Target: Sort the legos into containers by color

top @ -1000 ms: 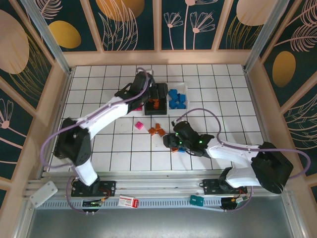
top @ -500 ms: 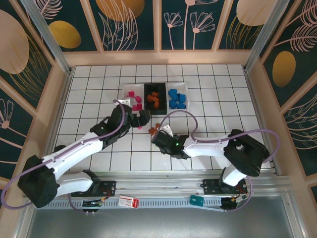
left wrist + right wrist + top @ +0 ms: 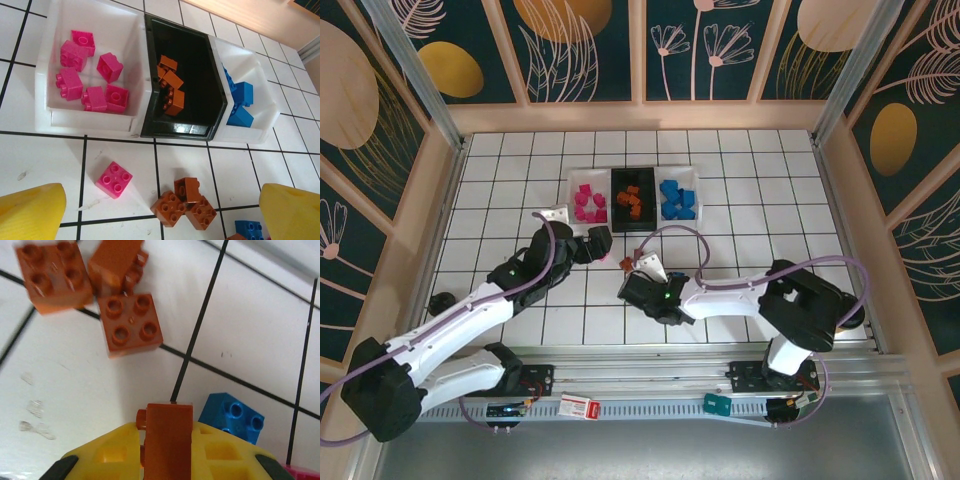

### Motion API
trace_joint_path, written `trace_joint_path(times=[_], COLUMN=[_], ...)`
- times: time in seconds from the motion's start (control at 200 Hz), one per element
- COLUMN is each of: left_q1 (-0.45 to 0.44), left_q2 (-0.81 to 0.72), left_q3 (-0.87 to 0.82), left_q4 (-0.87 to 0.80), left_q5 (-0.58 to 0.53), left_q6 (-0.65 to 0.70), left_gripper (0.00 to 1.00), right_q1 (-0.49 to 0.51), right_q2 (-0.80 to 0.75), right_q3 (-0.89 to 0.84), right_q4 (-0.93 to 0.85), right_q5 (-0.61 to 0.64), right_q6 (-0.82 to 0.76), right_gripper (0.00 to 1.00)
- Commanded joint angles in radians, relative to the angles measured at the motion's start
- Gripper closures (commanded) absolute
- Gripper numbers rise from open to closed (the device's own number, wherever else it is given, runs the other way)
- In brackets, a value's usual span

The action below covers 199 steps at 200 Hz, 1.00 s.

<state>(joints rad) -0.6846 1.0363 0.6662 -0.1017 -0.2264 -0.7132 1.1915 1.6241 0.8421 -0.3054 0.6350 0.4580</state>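
Observation:
The robot next raises its right gripper and carries it outward to release the orange lego over the black tray (image 3: pixel 633 199), because that tray stands outward of the gripper and has orange legos inside.
Three containers stand in a row: a white tray (image 3: pixel 92 122) with several pink legos (image 3: pixel 108 97), a black tray (image 3: pixel 175 131) with orange legos (image 3: pixel 171 85), and a white tray (image 3: pixel 250 135) with blue legos (image 3: pixel 240 102). In front of them on the floor lie a pink lego (image 3: pixel 114 179), an orange cluster (image 3: pixel 185 202) and a blue lego (image 3: pixel 249 230). My left gripper (image 3: pixel 162 202) hangs open above these loose bricks, its yellow fingers (image 3: pixel 30 212) wide apart. My right gripper (image 3: pixel 168 450) is shut on an orange lego (image 3: pixel 168 437), just above the floor beside a blue lego (image 3: pixel 231 416).
From above, the trays (image 3: pixel 633 178) sit at mid-table toward the back, and both grippers (image 3: pixel 600 242) (image 3: pixel 628 288) crowd the loose bricks (image 3: pixel 628 262) just in front. Three more orange bricks (image 3: pixel 130 322) lie ahead of the right gripper. Wooden walls ring the tiled floor.
The left arm has drawn back from the trays to the loose bricks, still open. The right gripper slid left and closed on an orange lego.

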Motion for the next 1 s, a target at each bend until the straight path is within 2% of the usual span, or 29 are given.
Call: trace_joint_path(times=[0.0,0.065,0.125,0.21,0.27,0.38,0.571,0.746,0.821,0.911,0.991], left_q1=[0.004,0.004,0.003,0.004,0.003,0.004,0.003,0.004,0.003,0.004,0.004], left_q2=[-0.025,-0.027,-0.031,-0.042,-0.051,-0.055,-0.03,0.025,0.053,0.107,0.185], left_q3=[-0.03,-0.045,-0.063,-0.094,-0.113,-0.134,-0.159,-0.161,-0.153,-0.128,-0.091], left_q4=[-0.013,-0.009,0.001,0.014,0.023,0.028,0.046,0.051,0.054,0.058,0.056], left_q5=[-0.015,-0.008,0.005,0.013,0.018,0.029,0.052,0.057,0.053,0.04,0.021], left_q6=[-0.018,-0.019,-0.024,-0.035,-0.042,-0.047,-0.051,-0.047,-0.039,-0.012,0.03], left_gripper=[0.01,0.01,0.01,0.01,0.01,0.01,0.02,0.02,0.03,0.04,0.05], right_q1=[0.004,-0.014,-0.062,-0.179,-0.254,-0.355,-0.47,-0.509,-0.521,-0.529,-0.53], right_q2=[-0.132,-0.202,-0.257,-0.298,-0.29,-0.186,0.089,0.287,0.336,0.373,0.36], right_q3=[-0.025,-0.038,-0.05,-0.054,-0.034,0.07,0.329,0.557,0.617,0.671,0.669], right_q4=[0.102,0.171,0.235,0.317,0.369,0.407,0.38,0.274,0.249,0.224,0.228], right_q5=[0.004,-0.077,-0.201,-0.399,-0.502,-0.608,-0.655,-0.592,-0.581,-0.581,-0.587], right_q6=[-0.05,-0.09,-0.111,-0.113,-0.112,-0.115,-0.099,-0.07,-0.062,-0.061,-0.059], right_gripper=[0.91,0.91,0.91,0.91,0.91,0.91,0.91,0.86,0.77,0.51,0.43])
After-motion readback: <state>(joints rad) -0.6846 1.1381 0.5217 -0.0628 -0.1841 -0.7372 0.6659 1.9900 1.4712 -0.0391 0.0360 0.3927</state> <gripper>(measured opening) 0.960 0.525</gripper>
